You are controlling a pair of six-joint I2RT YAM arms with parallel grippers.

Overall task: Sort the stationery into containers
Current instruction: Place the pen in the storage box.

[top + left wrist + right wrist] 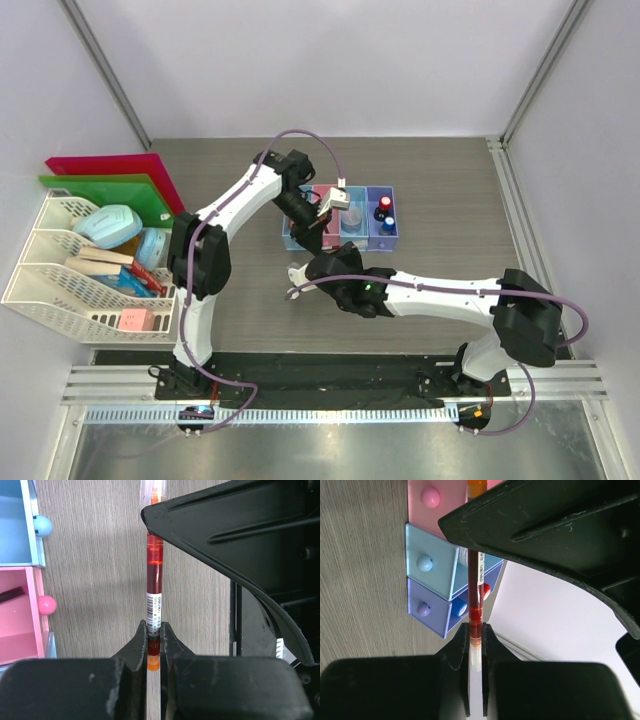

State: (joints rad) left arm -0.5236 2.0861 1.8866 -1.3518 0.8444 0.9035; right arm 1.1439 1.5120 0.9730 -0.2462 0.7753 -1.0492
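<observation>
The pink box (pixel 17 607) lies outward and below and already holds a slim dark item, so my left gripper should move outward while turning, then go down and let go of the pen (pixel 154 575) inside the box.
A thin red pen (pixel 154 575) with a barcode label is held at both ends, one gripper on each. My left gripper (pixel 154 640) is shut on its orange end; my right gripper (pixel 476 635) is shut on its clear-capped end (pixel 476 605). In the top view the two grippers meet just in front of the row of containers (pixel 300 238), the left (pixel 316 232) above the right (pixel 303 270). The purple box (pixel 427 607) holds a red-capped bottle (pixel 384 203) and a blue-capped bottle (pixel 387 224). The pink box (pixel 20 615) holds a dark item.
White mesh trays (pixel 50 285) with pale blue objects and a pink block (pixel 135 320) stand at the far left. Red and green folders (pixel 110 172) lean behind them. Metal frame rails run along the table's right and near edges.
</observation>
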